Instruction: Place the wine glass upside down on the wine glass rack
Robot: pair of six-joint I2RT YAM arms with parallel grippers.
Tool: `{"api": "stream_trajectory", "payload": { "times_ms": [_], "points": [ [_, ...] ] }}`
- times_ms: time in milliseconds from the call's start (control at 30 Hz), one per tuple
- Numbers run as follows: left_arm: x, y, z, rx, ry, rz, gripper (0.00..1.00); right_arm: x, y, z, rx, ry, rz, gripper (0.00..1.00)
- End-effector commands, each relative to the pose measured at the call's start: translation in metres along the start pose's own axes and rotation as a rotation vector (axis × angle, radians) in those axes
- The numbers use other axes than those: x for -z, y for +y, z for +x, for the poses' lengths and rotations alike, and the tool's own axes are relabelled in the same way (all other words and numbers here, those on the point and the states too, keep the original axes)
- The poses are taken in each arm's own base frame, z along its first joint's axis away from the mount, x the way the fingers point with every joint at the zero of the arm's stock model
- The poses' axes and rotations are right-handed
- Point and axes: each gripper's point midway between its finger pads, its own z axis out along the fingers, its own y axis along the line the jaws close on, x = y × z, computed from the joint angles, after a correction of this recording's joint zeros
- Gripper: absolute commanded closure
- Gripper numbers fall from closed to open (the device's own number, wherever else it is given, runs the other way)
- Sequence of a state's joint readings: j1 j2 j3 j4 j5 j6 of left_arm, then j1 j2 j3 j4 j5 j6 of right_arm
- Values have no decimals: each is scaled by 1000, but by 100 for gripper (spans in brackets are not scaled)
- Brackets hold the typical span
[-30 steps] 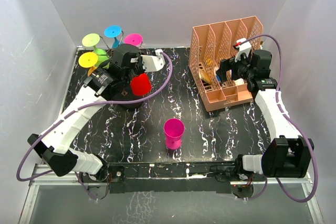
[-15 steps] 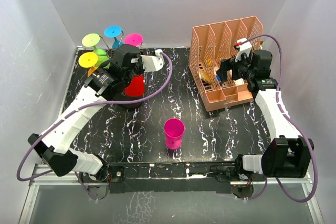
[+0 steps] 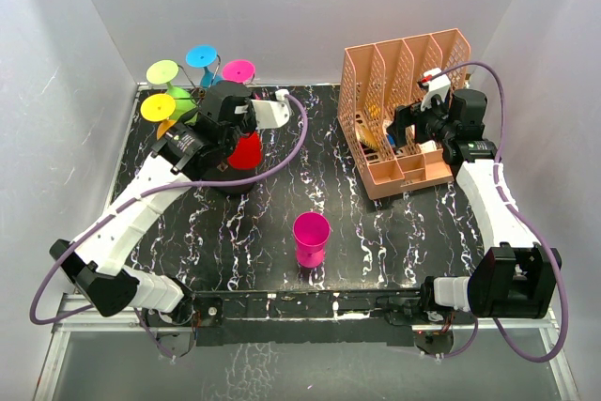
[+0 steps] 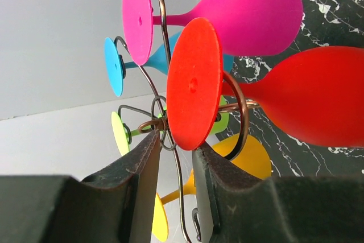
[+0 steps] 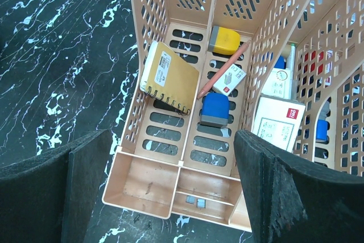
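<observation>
The magenta wine glass (image 3: pixel 311 237) stands upright with its opening up, so I should move my right gripper back, to the left in the top view, and down onto the magenta wine glass's far rim.
The wine glass rack (image 3: pixel 233 181) stands at the back left; its curled wire arms (image 4: pixel 157 122) show in the left wrist view. A red wine glass (image 3: pixel 247 150) hangs upside down, its stem in a wire loop; its bowl (image 4: pixel 318 95) and round foot show in the left wrist view. My left gripper (image 3: pixel 233 131) is at the rack top. Its jaws (image 4: pixel 175 146) stand slightly apart, with the red foot's edge just past the tips and a thin wire arm of the rack showing between them. A magenta wine glass (image 3: pixel 311 237) stands upright mid-table. My right gripper (image 3: pixel 409 129) is open and empty.
Green (image 3: pixel 162 71), cyan (image 3: pixel 202 55), pink (image 3: pixel 238 69) and yellow (image 3: pixel 157 106) glasses hang on the rack. The peach slotted organizer (image 3: pixel 404 72) at the back right holds a notebook (image 5: pixel 169 78) and small items, right below my right gripper (image 5: pixel 170 160). White walls enclose the table.
The red glass has moved left and back against the rack and now hangs more upright, bowl down. The right arm has not moved.
</observation>
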State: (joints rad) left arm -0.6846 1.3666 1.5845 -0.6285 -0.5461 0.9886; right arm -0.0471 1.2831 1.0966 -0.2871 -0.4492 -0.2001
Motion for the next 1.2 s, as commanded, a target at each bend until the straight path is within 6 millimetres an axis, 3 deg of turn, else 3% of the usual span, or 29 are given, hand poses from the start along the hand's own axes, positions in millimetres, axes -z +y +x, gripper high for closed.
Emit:
{"api": "stream_trajectory", "payload": {
  "times_ms": [0, 600, 1000, 1167],
  "points": [
    [15, 16, 11, 15, 22, -69, 71, 3, -1, -18, 19, -54, 1, 2],
    [24, 35, 35, 43, 86, -143, 64, 6, 1, -20, 38, -53, -11, 2],
    [36, 58, 46, 125, 103, -237, 57, 18, 24, -30, 123, -53, -136, 2],
    [44, 75, 44, 241, 51, -285, 47, 24, 34, -38, 158, -44, -179, 2]
  ]
}}
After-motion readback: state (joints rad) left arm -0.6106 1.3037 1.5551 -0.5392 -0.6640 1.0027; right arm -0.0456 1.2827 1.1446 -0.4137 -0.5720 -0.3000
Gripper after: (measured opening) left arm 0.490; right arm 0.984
